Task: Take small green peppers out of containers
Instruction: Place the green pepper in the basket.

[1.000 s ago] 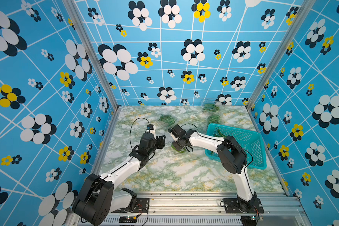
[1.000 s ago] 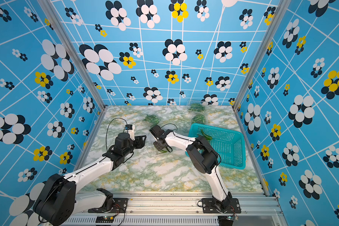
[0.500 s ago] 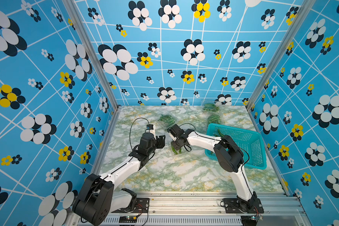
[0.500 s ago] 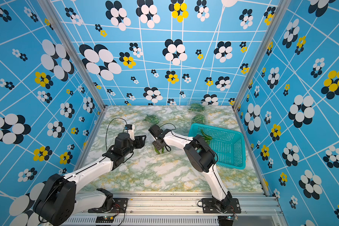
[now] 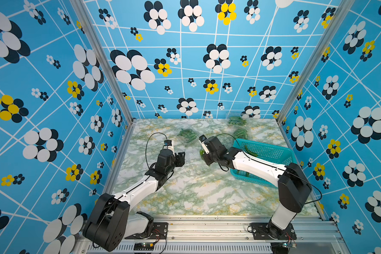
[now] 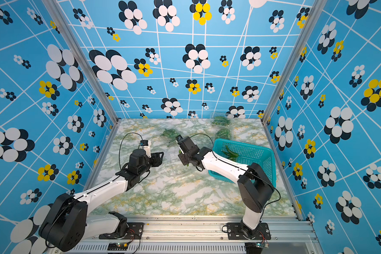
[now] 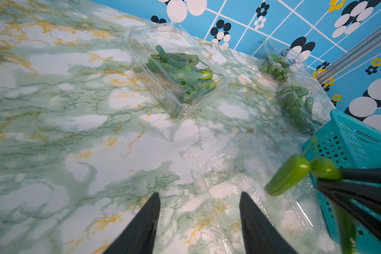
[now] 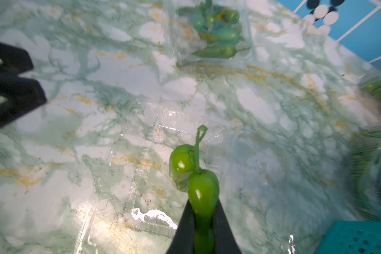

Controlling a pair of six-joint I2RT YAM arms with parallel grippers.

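The small green pepper (image 8: pixel 201 193) goes over the teal basket's end by the empty container next. My right gripper then releases it, since a few peppers already lie in the basket.
My right gripper (image 8: pixel 204 202) is shut on a small green pepper (image 8: pixel 201 193), and a second pepper (image 8: pixel 182 162) hangs against it; both hover above an open, empty clear container (image 8: pixel 141 176). In both top views that gripper (image 5: pixel 204 157) sits mid-table beside the basket. My left gripper (image 7: pixel 198 193) is open, one finger over the empty container's (image 7: pixel 240 176) edge and nothing between the jaws. Three more containers hold peppers: one at mid-back (image 5: pixel 186 135) and two at back right (image 5: pixel 237 119) (image 5: pixel 240 133).
A teal perforated basket (image 5: pixel 271 151) stands at the right with a few peppers (image 5: pixel 250 151) inside, and my right forearm crosses its near corner. Patterned blue walls enclose the marble-print table (image 5: pixel 196 193) on three sides.
My right gripper has shut on the peppers and lifted them well up above the empty container. The left arm has not moved.
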